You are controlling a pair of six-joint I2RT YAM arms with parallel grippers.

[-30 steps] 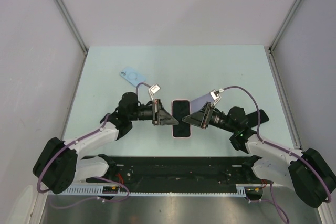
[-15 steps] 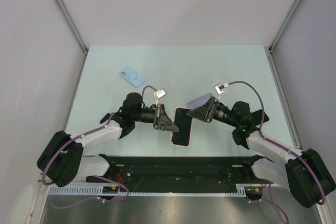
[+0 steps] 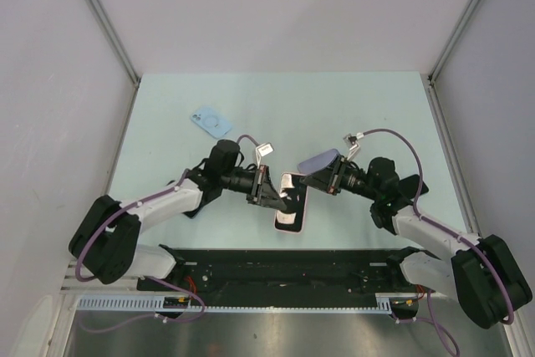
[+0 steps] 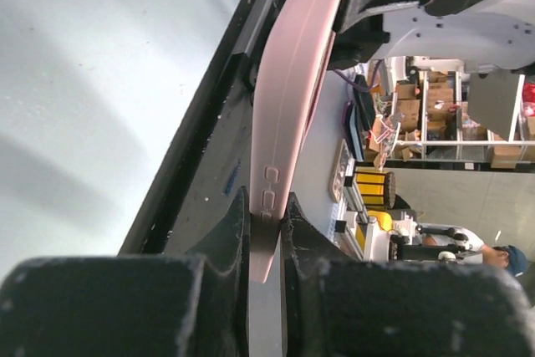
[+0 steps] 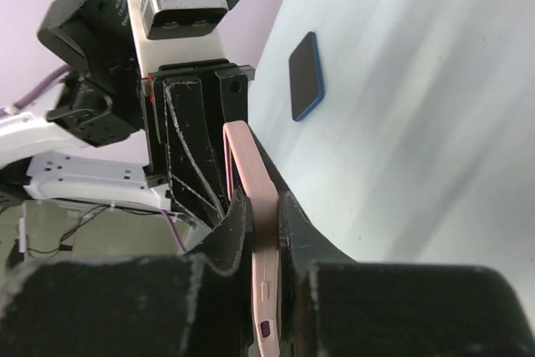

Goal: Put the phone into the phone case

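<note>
Next, my left gripper brings the tilted pink case flat down onto the bare tabletop below and releases it, as the phone already sits inside the case.
A pink phone case with the black phone lying in it hangs tilted just above the table's near middle, held from both sides. My left gripper is shut on its left edge. In the left wrist view the pink case runs edge-on up from between the closed jaws of the left gripper. From the other side my right gripper is shut on the right edge. The right wrist view shows the pink rim pinched at the right gripper, with the left gripper's black fingers just beyond it.
A blue phone case lies flat at the far left of the table and a dark phone with a blue edge shows in the right wrist view. A black rail runs along the near edge. Grey walls flank the table.
The right gripper has closed on the pink case's right edge. The left arm has pushed further right and the case now stands more steeply tilted between the two grippers.
</note>
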